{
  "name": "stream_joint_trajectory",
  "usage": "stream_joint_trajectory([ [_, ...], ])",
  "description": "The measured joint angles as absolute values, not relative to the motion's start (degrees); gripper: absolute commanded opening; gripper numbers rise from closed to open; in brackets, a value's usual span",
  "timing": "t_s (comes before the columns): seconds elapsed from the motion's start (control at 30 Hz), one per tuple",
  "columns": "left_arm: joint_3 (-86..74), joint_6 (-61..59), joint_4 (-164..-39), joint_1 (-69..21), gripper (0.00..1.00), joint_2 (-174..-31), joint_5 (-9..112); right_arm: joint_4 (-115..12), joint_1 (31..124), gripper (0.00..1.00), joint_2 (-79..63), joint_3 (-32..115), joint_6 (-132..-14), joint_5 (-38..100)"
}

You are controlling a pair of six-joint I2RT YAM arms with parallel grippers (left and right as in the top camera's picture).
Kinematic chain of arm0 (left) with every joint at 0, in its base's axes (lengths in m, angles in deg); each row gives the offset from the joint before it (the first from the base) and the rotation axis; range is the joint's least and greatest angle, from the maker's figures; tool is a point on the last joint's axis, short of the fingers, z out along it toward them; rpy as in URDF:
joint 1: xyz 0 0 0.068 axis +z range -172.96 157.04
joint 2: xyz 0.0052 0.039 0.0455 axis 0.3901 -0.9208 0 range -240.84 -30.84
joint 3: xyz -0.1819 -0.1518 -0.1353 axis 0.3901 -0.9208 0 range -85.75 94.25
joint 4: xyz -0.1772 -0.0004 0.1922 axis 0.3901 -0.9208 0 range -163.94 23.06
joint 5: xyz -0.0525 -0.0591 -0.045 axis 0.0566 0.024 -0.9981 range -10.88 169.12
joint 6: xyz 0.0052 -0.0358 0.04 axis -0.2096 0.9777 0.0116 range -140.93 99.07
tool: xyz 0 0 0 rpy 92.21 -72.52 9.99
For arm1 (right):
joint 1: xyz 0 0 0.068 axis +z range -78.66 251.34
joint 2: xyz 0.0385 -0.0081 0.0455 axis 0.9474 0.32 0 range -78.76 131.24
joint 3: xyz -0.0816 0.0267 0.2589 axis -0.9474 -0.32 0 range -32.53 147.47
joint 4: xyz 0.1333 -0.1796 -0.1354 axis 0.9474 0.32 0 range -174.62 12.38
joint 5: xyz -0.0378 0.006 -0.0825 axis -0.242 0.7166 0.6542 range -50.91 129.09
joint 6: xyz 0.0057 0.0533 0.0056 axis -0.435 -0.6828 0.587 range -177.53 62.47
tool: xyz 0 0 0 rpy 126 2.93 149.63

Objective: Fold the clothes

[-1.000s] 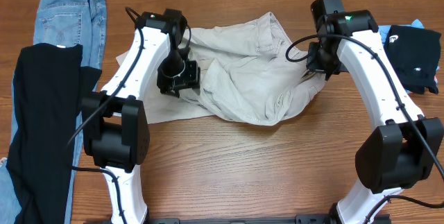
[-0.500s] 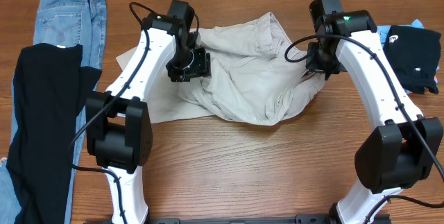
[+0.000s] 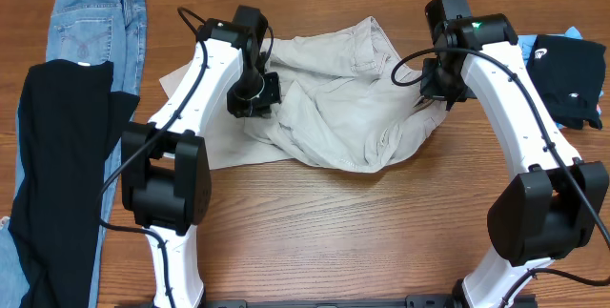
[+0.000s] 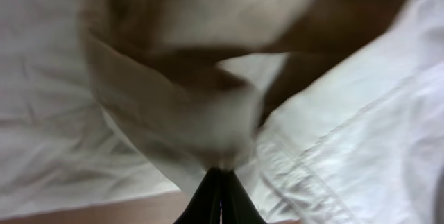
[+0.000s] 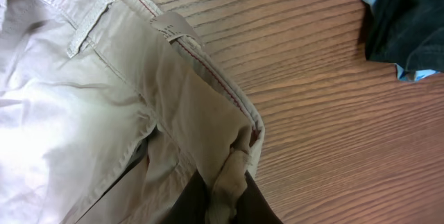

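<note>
Next, my right gripper should draw toward the dark garment and release the waistband (image 5: 208, 64) over bare wood, as this lies to the gripper's right in the overhead view.
The clothes in hand are light beige trousers (image 3: 334, 98), lying crumpled in the middle of the wooden table. My left gripper (image 3: 253, 98) sits on their left part. In the left wrist view it (image 4: 220, 174) is shut, with a bunched fold of the beige cloth (image 4: 208, 120) pinched at its tips; this view is blurred. My right gripper (image 3: 434, 84) is at the trousers' right edge. It (image 5: 232, 182) is shut on a fold of the waistband (image 5: 208, 64), whose belt loops and red-stitched edge show.
Blue jeans (image 3: 95, 22) and a long black garment (image 3: 62, 174) lie along the left side. A dark garment (image 3: 572, 79) over something light blue (image 3: 572, 33) sits at the far right, also in the right wrist view's corner (image 5: 409, 23). Bare wood (image 3: 334, 232) lies in front.
My left gripper moved back and right from the trousers' left side onto the cloth and closed on a fold. The right arm has not moved.
</note>
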State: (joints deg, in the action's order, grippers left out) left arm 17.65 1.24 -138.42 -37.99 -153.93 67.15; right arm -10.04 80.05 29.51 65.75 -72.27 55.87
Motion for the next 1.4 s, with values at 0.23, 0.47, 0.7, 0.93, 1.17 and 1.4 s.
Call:
stream_joint_trajectory([
  [0.23, 17.65, 1.22, -144.23, -37.33, 0.04, -154.23, 68.22, -10.02, 80.05, 0.07, 29.51, 65.75, -72.27, 55.87],
  [0.47, 17.47, 0.98, -163.36, -36.61, 0.04, -154.15, 72.72, -10.17, 80.05, 0.07, 29.51, 65.73, -72.27, 55.87],
  [0.7, 10.74, 0.04, -163.42, -36.52, 0.04, -153.40, 75.17, -9.97, 79.54, 0.07, 29.51, 65.73, -71.44, 55.82],
  [0.93, -1.00, -0.20, -162.02, -36.48, 0.04, -153.18, 76.59, -9.91, 75.68, 0.07, 29.51, 65.71, -71.03, 54.05],
  [1.17, 4.21, -0.07, -152.12, -36.46, 0.57, -147.96, 73.53, -9.80, 74.06, 0.07, 29.51, 65.71, -70.98, 52.79],
  [1.4, 7.53, 0.08, -142.31, -37.12, 0.63, -142.15, 65.93, -9.82, 74.06, 0.07, 29.51, 65.71, -70.98, 52.57],
])
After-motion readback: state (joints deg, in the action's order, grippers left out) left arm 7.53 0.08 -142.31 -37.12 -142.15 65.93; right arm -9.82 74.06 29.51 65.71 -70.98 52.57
